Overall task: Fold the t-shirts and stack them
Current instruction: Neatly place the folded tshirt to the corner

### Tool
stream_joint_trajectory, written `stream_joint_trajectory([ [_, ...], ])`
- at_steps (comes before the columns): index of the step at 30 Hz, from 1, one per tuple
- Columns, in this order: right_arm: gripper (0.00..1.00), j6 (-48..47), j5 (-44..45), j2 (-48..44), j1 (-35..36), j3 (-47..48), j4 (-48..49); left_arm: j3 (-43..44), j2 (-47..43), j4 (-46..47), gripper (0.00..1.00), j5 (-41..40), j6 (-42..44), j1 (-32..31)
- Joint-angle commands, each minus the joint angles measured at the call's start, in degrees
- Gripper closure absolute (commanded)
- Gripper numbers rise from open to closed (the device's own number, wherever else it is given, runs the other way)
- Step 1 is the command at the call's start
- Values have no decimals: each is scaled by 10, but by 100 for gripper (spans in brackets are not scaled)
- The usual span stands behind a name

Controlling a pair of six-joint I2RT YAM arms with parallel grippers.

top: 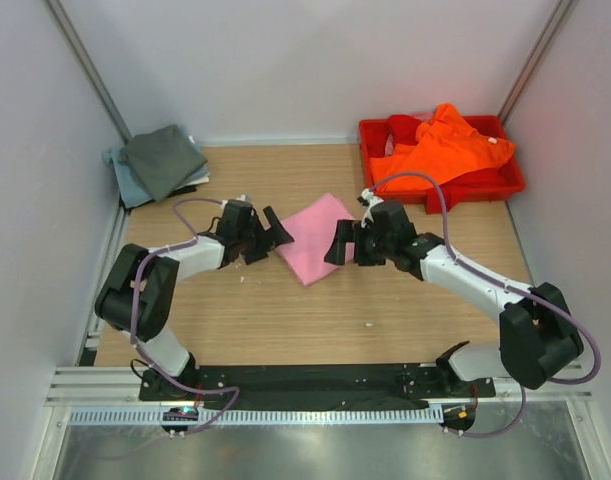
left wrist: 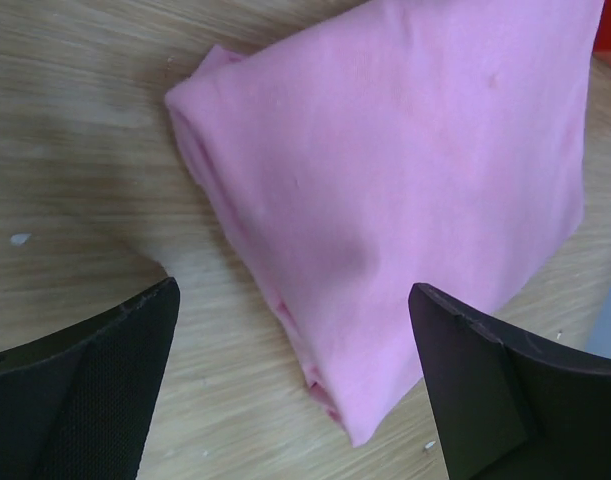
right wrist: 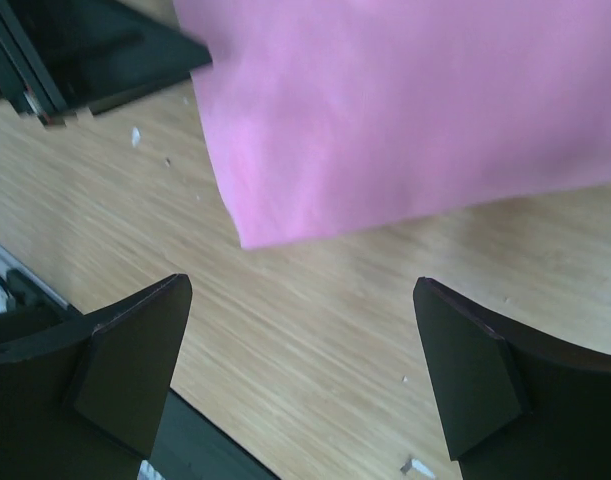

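Next, my left gripper moves slightly outward along the folded edge (top: 281,249) (left wrist: 249,240) of the light pink t-shirt and closes there, since its spread fingers already straddle that edge.
A folded light pink t-shirt (top: 315,238) (left wrist: 405,190) (right wrist: 405,110) lies flat on the wooden table between the two arms. My left gripper (top: 270,238) (left wrist: 293,290) is open at the shirt's left corner, with the folded edge between its spread fingers and neither finger touching it. At the shirt's near right edge, my right gripper (top: 338,243) (right wrist: 302,283) is open. At the back left, a dark grey t-shirt (top: 163,158) lies folded on a pale blue-grey t-shirt (top: 125,182). A bright orange t-shirt (top: 445,145) lies crumpled in the tray.
The red plastic tray (top: 505,185) sits at the back right corner. White walls close in the table on the left, back and right. A black mounting rail (top: 315,380) runs along the near edge. Small white specks (left wrist: 20,239) dot the wood.
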Motion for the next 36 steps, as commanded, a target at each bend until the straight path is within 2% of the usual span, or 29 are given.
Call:
stream_joint_trajectory([
  [1, 0, 28, 48, -24, 23, -26, 64, -23, 34, 117, 4, -21, -44, 0],
  [7, 0, 33, 84, -81, 39, -94, 90, -31, 77, 144, 15, -65, -82, 0],
  [15, 0, 62, 90, -154, 48, -219, 176, -23, 92, 131, 21, -100, -80, 0],
  [18, 0, 68, 74, -156, 49, -261, 226, -16, 109, 141, 30, -89, -78, -4],
  [20, 0, 71, 63, -158, 49, -300, 284, -20, 113, 153, 42, -91, -81, -12],
  [21, 0, 76, 60, -160, 50, -313, 301, -27, 120, 170, 55, -87, -87, -14],
  [23, 0, 75, 56, -165, 50, -331, 332, -33, 129, 203, 64, -73, -95, -18],
  [24, 0, 75, 55, -176, 50, -335, 341, -34, 136, 211, 74, -69, -98, -18],
  [26, 0, 74, 56, -177, 50, -344, 346, -29, 141, 223, 87, -62, -96, -18],
  [27, 0, 75, 56, -178, 50, -345, 351, -25, 138, 222, 100, -61, -93, -18],
  [31, 0, 76, 56, -200, 49, -365, 366, 34, 112, 152, 100, -48, -63, -8],
  [36, 0, 81, 65, -235, 49, -383, 373, 122, 86, 14, 100, -25, -10, 30],
])
